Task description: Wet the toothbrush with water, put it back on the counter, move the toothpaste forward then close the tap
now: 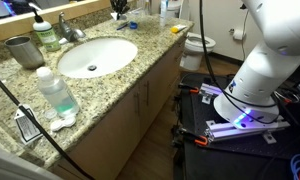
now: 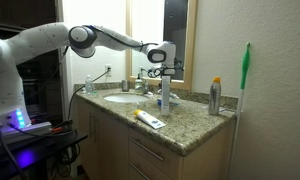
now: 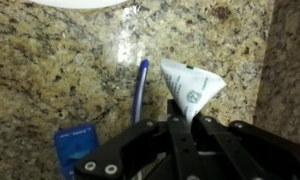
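My gripper will lower the toothpaste tube next, since it still hangs above the speckled counter, and then let it go beside the thin bluish toothbrush.
In the wrist view my gripper [image 3: 190, 120] is shut on the narrow end of the whitish toothpaste [image 3: 190, 85] tube, which hangs above the speckled counter [image 3: 50, 70]. Just left of the tube, the thin bluish toothbrush [image 3: 141, 90] lies flat on the counter. In both exterior views the gripper [image 2: 162, 68] [image 1: 120, 8] is over the counter beside the white basin [image 1: 95, 55]. The chrome tap [image 1: 68, 28] stands behind the basin. No water stream shows.
A small blue pack [image 3: 75, 148] lies on the counter left of the gripper. A grey metal cup [image 1: 25, 50] and a greenish bottle [image 1: 55, 90] stand at one end. A metal can [image 2: 215, 97] and a white tube with a yellow cap [image 2: 150, 120] sit at the other.
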Robot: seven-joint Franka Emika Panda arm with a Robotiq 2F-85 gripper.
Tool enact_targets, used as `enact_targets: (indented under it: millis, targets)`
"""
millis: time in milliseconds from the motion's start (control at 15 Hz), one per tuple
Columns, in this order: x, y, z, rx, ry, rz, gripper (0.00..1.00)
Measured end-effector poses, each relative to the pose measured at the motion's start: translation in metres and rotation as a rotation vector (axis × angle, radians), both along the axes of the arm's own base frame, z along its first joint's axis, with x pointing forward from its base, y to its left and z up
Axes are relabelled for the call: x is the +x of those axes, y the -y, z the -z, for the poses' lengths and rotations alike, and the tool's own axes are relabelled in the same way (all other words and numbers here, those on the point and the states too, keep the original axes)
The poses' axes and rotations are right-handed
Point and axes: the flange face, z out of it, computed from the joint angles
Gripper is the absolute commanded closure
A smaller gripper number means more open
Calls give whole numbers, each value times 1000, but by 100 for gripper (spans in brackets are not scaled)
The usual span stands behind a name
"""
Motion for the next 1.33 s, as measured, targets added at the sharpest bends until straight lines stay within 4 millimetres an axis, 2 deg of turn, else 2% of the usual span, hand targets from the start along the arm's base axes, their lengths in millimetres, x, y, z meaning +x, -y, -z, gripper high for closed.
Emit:
enact_targets:
  millis: [333, 400, 467, 600, 800, 1133, 1200, 1333]
  targets:
    - [-12, 12, -1, -32, -43, 63, 97]
    - [-13, 13, 0, -36, -52, 67, 92]
    - [-15, 15, 2, -38, -59, 69, 64]
    - [-18, 17, 7, -36, -70, 74, 63]
    - [-20, 18, 14, -29, -78, 79, 41]
    - [-19, 16, 12, -19, -82, 81, 7]
    - [-19, 11, 11, 6, -98, 71, 2]
    - [-22, -4, -3, 96, -155, 24, 0]
